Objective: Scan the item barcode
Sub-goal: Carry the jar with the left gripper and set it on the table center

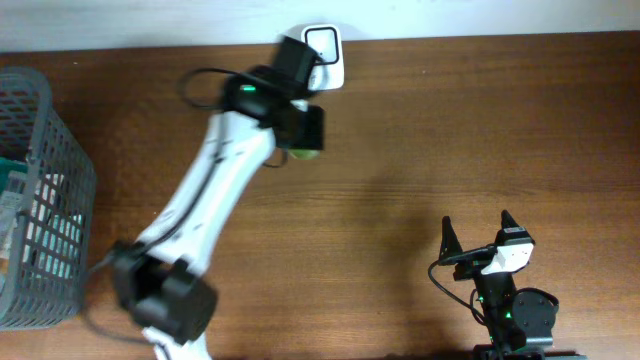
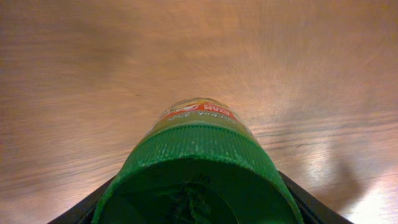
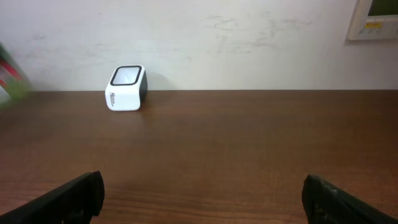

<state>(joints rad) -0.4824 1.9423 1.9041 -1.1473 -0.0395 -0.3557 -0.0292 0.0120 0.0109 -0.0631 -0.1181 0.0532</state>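
Observation:
My left gripper will next move the bottle to the right in the overhead view and then lower it onto the open tabletop, because the wood there is empty.
The item is a bottle with a ribbed green cap (image 2: 198, 168) and a red and olive label (image 2: 200, 114). My left gripper (image 2: 198, 208) is shut on it, one black finger (image 2: 84, 210) on each side of the cap. From overhead the left gripper (image 1: 300, 130) hangs over the table just in front of the white barcode scanner (image 1: 322, 52), and a bit of the green item (image 1: 304, 153) shows under it. No barcode shows. The scanner (image 3: 126, 88) stands by the wall. My right gripper (image 1: 478, 238) is open and empty at the front right, its fingertips (image 3: 74, 196) wide apart.
A grey plastic basket (image 1: 45, 190) with packaged goods stands at the table's left edge. The wall runs close behind the scanner. A wall panel (image 3: 373, 18) shows at the top right of the right wrist view. A blurred green and red shape (image 3: 9, 78) sits at that view's left edge.

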